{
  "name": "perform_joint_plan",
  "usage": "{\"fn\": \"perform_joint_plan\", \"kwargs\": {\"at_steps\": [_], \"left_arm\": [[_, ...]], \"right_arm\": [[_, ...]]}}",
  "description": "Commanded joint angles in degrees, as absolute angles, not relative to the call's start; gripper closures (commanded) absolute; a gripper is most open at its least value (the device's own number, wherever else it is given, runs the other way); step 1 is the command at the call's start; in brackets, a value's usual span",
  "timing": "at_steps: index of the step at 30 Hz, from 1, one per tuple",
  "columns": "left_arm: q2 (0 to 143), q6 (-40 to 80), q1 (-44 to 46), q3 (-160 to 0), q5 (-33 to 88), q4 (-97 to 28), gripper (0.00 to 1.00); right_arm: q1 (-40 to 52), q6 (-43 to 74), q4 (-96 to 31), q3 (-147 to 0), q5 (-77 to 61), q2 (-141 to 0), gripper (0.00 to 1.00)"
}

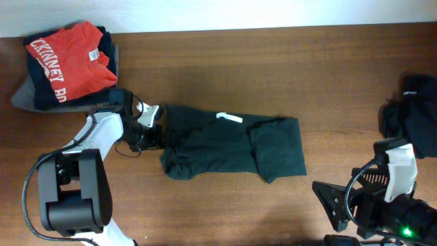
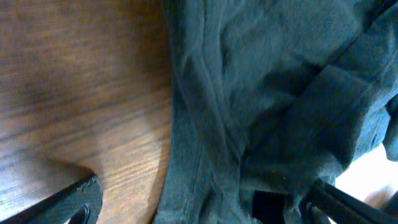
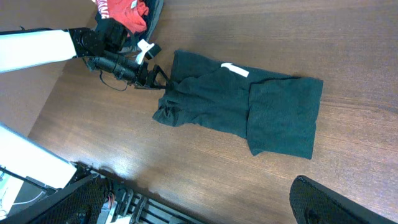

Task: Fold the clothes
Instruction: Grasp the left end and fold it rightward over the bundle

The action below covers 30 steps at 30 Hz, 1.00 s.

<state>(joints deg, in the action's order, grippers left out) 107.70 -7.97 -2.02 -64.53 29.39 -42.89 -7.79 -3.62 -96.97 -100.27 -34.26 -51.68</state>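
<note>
The robot's left gripper needs to slide to the right in the overhead view next, farther over the T-shirt's bunched edge (image 1: 174,143) (image 2: 217,143), because its open fingers have only just reached the border of that ruffled cloth.
One of the clothes, a dark grey-green T-shirt (image 1: 232,147) with a small white tag (image 1: 229,118), lies partly folded on the middle of the table. My left gripper (image 1: 157,130) is at its left edge, low over the wood. In the left wrist view the left gripper (image 2: 205,211) is open wide, and the T-shirt (image 2: 267,93) bunches between its fingers (image 2: 78,202). My right gripper (image 3: 199,205) is open over bare wood near the front right, well apart from the T-shirt (image 3: 236,106). More dark clothes (image 1: 416,113) are heaped at the right edge.
A stack of folded garments topped by a red shirt with white lettering (image 1: 68,61) sits at the back left corner, just behind the left arm (image 1: 102,133). The wooden table (image 1: 273,61) shows bare behind and in front of the T-shirt.
</note>
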Motion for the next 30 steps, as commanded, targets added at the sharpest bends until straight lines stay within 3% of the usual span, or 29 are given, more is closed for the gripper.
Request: {"fn": "perform_joint_plan", "kwargs": {"at_steps": [1,16,30], "left_arm": [[111.1,-10.4,-2.2,-63.9,29.2,-41.3,0.01],[116.7,-13.4,-2.0,-63.9,37.3,-47.2,0.01],[116.7,-12.5,2.4,-63.8,37.1,-47.4,0.01]], "right_arm": [[-7.5,-3.6,-97.3,-100.9,-33.8,-51.7,0.01],[-7.5,-3.6,-97.3,-100.9,-33.8,-51.7,0.01],[-7.5,-3.6,-97.3,-100.9,-33.8,-51.7,0.01]]}}
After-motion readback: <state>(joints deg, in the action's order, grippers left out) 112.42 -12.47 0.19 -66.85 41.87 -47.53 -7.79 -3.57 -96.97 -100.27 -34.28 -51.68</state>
